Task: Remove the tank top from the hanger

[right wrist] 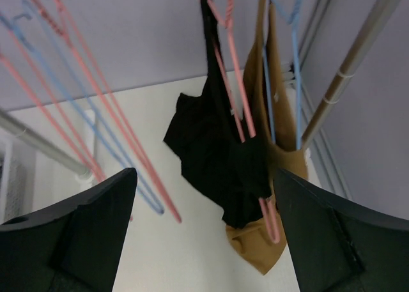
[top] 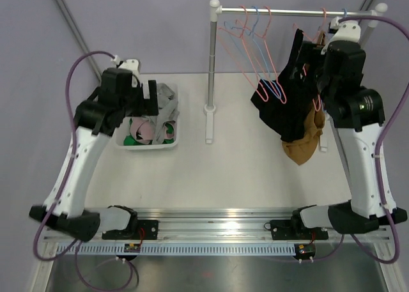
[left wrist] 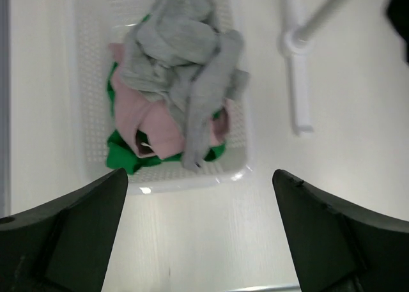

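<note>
I will next move my right gripper outward and down onto the near arm of the pink hanger, since the black tank top hangs from that hanger.
A black tank top (top: 284,107) hangs on a pink hanger (right wrist: 238,107) from the rail (top: 287,12) at the back right. A tan tank top (top: 308,142) hangs behind it on a blue hanger (right wrist: 295,68). In the right wrist view the black top (right wrist: 217,151) sits in front of the tan one (right wrist: 255,253). My right gripper (right wrist: 204,241) is open and empty, high up beside the garments near the rail. My left gripper (left wrist: 198,241) is open and empty, above the near edge of the white basket (left wrist: 185,180).
The basket (top: 148,144) at the left holds grey (left wrist: 179,55), pink and green clothes. Several empty pink and blue hangers (top: 252,43) hang on the rail. The rack's white post and foot (top: 209,107) stand mid-table.
</note>
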### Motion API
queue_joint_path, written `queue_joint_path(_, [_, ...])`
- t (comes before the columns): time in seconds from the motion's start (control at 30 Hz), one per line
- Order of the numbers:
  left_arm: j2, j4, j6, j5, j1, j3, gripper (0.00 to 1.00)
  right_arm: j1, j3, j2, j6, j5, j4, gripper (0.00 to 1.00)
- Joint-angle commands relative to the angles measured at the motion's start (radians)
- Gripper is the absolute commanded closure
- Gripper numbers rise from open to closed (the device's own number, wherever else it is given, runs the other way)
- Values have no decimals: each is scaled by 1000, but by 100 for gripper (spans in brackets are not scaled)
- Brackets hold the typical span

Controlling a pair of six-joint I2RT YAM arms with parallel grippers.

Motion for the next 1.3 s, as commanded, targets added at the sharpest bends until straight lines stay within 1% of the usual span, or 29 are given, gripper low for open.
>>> queue_joint_path(0.0, [-333, 120, -2, 83, -99, -262, 1, -54, 117, 68, -77, 8, -16, 6])
queue_joint_path(0.03, [-402, 152, 7, 83, -108, -343, 1, -57, 137, 107, -94, 5, -8, 7])
queue_joint_path(0.07, [-461, 170, 6, 71, -119, -475, 1, -63, 157, 126, -102, 5, -7, 10])
queue_joint_path(0.1, [-577, 192, 0, 56, -120, -551, 1, -74, 192, 143, -107, 10, -7, 13])
queue_joint_path(0.13, [-626, 239, -5, 54, -120, -611, 1, -108, 212, 179, -110, 7, -11, 17])
queue_joint_path(0.17, [-669, 261, 0, 59, -120, -661, 1, -123, 243, 198, -140, 2, -11, 24])
queue_joint_path(0.2, [-746, 301, -6, 62, -122, -756, 1, -149, 254, 232, -162, -25, -8, 25])
queue_joint_path(0.27, [-795, 325, -34, 71, -126, -804, 1, -172, 270, 261, -183, -65, -5, 26])
queue_joint_path(0.3, [-811, 338, -34, 92, -126, -827, 1, -185, 275, 273, -192, -91, -1, 29])
queue_joint_path(0.37, [-828, 336, -42, 97, -126, -831, 1, -234, 278, 302, -183, -147, -1, 31])
queue_joint_path(0.4, [-828, 335, -45, 85, -126, -831, 1, -246, 280, 310, -186, -235, -5, 36])
queue_joint_path(0.47, [-822, 341, -48, 82, -126, -840, 1, -261, 263, 325, -189, -254, 10, 38])
queue_joint_path(0.6, [-806, 347, -51, 120, -126, -853, 1, -286, 244, 368, -211, -256, 35, 40])
queue_joint_path(0.63, [-803, 353, -51, 128, -126, -855, 1, -286, 243, 384, -197, -256, 39, 46])
queue_joint_path(0.67, [-803, 355, -49, 134, -126, -857, 1, -319, 246, 387, -194, -282, 36, 49])
queue_joint_path(0.7, [-803, 358, -49, 138, -126, -858, 1, -320, 244, 391, -189, -320, 38, 51])
queue_joint_path(0.83, [-799, 359, -48, 151, -126, -860, 1, -320, 272, 427, -186, -377, 21, 55])
queue_joint_path(0.87, [-799, 359, -48, 151, -126, -860, 1, -320, 284, 436, -189, -377, 18, 62])
queue_joint_path(0.9, [-803, 359, -48, 149, -126, -860, 1, -320, 287, 448, -191, -378, 15, 66])
queue_joint_path(0.93, [-805, 361, -48, 149, -126, -861, 1, -320, 287, 451, -188, -382, 18, 74])
queue_joint_path(0.97, [-806, 361, -48, 148, -126, -863, 1, -320, 287, 453, -186, -391, 18, 86])
queue_joint_path(1.0, [-809, 364, -48, 149, -126, -863, 1, -320, 292, 457, -185, -398, 16, 90])
queue_joint_path(1.07, [-805, 364, -48, 154, -126, -864, 1, -320, 313, 461, -182, -398, 5, 92])
queue_joint_path(1.1, [-803, 364, -48, 157, -126, -864, 1, -318, 323, 461, -180, -435, -2, 98])
queue_joint_path(1.13, [-797, 365, -46, 160, -126, -864, 1, -320, 330, 461, -173, -446, -7, 100])
queue_joint_path(1.27, [-789, 364, -46, 161, -126, -864, 1, -309, 372, 431, -142, -492, -13, 100])
